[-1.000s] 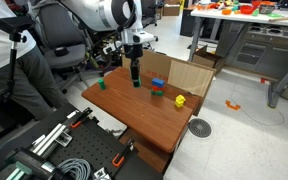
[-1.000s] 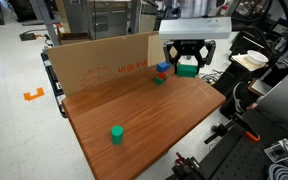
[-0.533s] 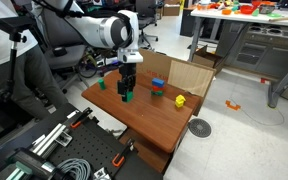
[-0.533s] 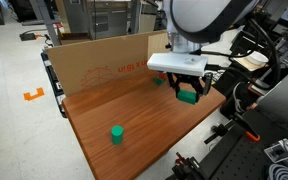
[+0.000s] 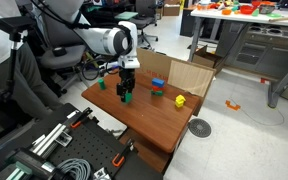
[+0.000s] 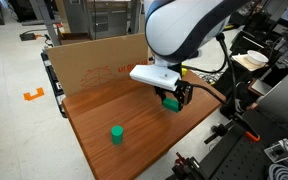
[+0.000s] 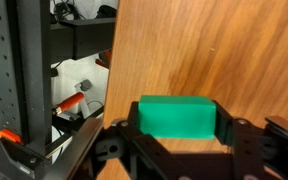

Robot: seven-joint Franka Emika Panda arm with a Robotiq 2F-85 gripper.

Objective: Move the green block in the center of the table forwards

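Note:
The gripper moves low toward the right in the wrist view next, away from the table's edge, then releases the green block where empty wood shows [image 7: 241, 97].
The green block [image 7: 177, 117] sits between my gripper's two fingers in the wrist view. My gripper [image 6: 172, 98] is shut on it and holds it low over the reddish-brown table [image 6: 99, 105], towards the table's right edge in that exterior view. I cannot tell whether the block touches the wood. In both exterior views the block [image 5: 125, 97] shows just below the fingers of the gripper [image 5: 126, 92]. The wrist view shows the table [image 7: 214, 50] and its edge to the left of the block.
A lighter green small cylinder [image 6: 116, 133] stands alone on the table, also seen in an exterior view [image 5: 100, 84]. A blue-topped stack of blocks [image 5: 157, 87] and a yellow toy [image 5: 180, 101] sit by the cardboard wall [image 6: 94, 60]. A grey workbench [image 5: 246, 25] stands behind.
My gripper has carried the green block away from the cardboard wall and the block stack, out over the middle of the table, and has come lower.

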